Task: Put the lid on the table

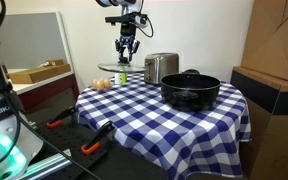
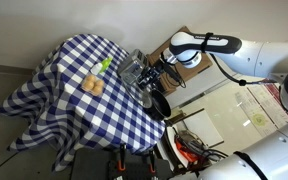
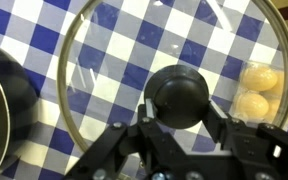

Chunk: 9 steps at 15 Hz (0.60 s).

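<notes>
My gripper moves the lid down onto the checkered cloth point(image 3: 24, 30) between the black pot and the yellowish rolls next, because that patch of table is bare.
The glass lid point(image 3: 177, 92) with a thin metal rim and black knob fills the wrist view. My gripper point(image 3: 179, 112) is shut on the knob, one finger on each side. In both exterior views the gripper point(image 1: 127, 50) point(image 2: 150, 80) holds the lid point(image 1: 120, 67) level a little above the far part of the table point(image 1: 134, 115) point(image 2: 74, 110), which has a blue-and-white checkered cloth. The cloth point(image 3: 24, 30) shows through and around the glass.
A black pot point(image 1: 190, 90) point(image 3: 2, 100) stands on the table beside the lid. A silver toaster point(image 1: 161, 68) stands behind it. Yellowish rolls point(image 1: 102, 84) point(image 3: 256, 90) and a green item point(image 1: 122, 77) lie below the lid. Cardboard boxes point(image 1: 274, 40) stand beside the table.
</notes>
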{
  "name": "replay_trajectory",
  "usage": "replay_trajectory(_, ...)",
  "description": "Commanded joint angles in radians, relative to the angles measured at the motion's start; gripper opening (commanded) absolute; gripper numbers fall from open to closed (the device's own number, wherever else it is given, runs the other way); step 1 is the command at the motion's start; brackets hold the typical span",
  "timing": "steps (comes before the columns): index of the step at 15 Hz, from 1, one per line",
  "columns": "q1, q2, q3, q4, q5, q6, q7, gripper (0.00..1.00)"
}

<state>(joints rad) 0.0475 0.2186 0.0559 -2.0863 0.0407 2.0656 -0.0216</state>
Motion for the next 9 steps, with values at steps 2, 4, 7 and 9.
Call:
replay_trajectory(2,-0.010,0.051,-0.010,-0.002,-0.012,0.030,-0.027,0.24)
replay_trajectory(4,-0.010,0.086,-0.010,0.001,-0.026,0.041,-0.038,0.24)
replay_trajectory(7,-0.003,0.126,-0.007,-0.001,-0.054,0.063,-0.042,0.24)
replay_trajectory(9,0.005,0.152,-0.008,0.001,-0.080,0.086,-0.036,0.24)
